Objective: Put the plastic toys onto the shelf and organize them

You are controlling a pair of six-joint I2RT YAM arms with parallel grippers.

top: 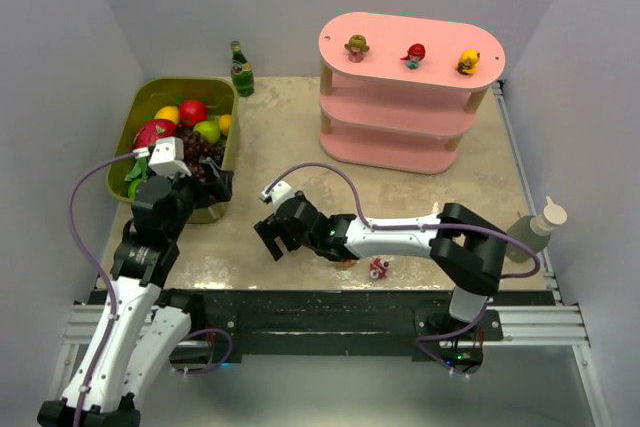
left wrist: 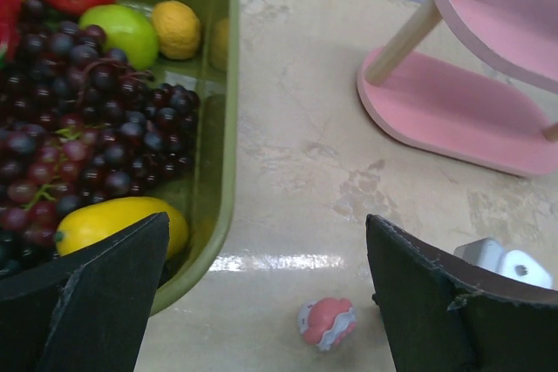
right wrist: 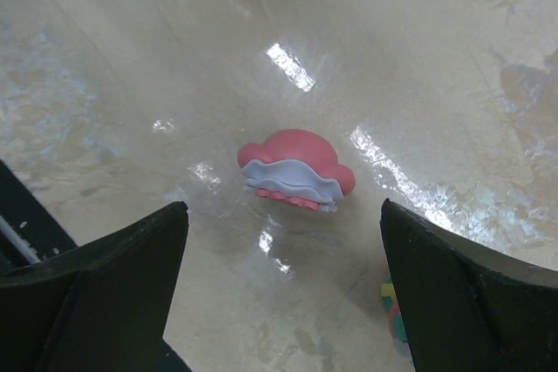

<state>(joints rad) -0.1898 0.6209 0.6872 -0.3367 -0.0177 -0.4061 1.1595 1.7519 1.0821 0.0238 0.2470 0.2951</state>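
Observation:
My right gripper is going down toward the table next, until its open fingers are at the rounded sides of the pink toy (right wrist: 296,170).
The pink shelf (top: 400,112) stands at the back right, and three plastic toys line its top board: a brown-haired one (top: 356,46), a red one (top: 414,53) and a yellow one (top: 467,60). A pink-and-white shell-shaped toy (right wrist: 296,172) lies on the table just ahead of my right gripper (right wrist: 283,246), which is open and apart from it. My left gripper (left wrist: 266,254) is open beside the bin, high above the table, with nothing between its fingers. In the top view the right gripper (top: 271,239) hovers mid-table. A red-and-white toy (top: 378,268) lies near the front edge.
An olive-green bin (top: 228,137) of toy fruit sits at the left, its wall (left wrist: 218,128) close to my left fingers. A green bottle (top: 241,69) stands behind it. A squeeze bottle (top: 535,230) stands at the right edge. Another small toy (right wrist: 393,318) peeks beside my right finger.

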